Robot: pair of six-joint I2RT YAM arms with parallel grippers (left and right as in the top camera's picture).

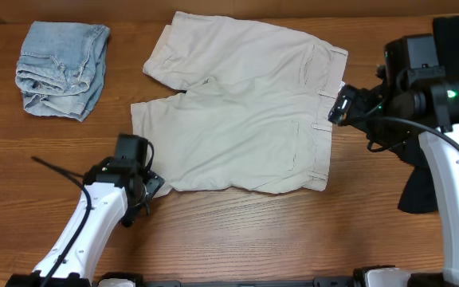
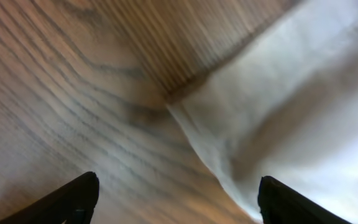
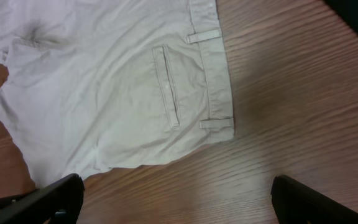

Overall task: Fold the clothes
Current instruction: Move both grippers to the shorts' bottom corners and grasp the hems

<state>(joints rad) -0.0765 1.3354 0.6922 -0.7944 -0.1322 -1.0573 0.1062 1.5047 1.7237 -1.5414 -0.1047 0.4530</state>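
My right gripper draws back and lowers next, since the shorts' near waistband corner (image 1: 317, 182) (image 3: 225, 131) lies below its open fingers and nearer to my base.
Beige shorts (image 1: 237, 112) lie spread flat on the wooden table (image 1: 277, 231), waistband to the right. My left gripper (image 1: 154, 188) is open, low at the shorts' front-left leg corner; the left wrist view shows that hem corner (image 2: 229, 149) between its fingers (image 2: 176, 196). My right gripper (image 1: 339, 108) is open and empty, hovering just off the waistband. The right wrist view shows the back pocket and belt loops (image 3: 166, 87) beyond its fingers (image 3: 176, 196).
Folded light-blue denim (image 1: 60, 68) sits at the back left. A dark garment (image 1: 453, 48) lies at the right edge, partly under the right arm. A black cable (image 1: 54, 169) runs by the left arm.
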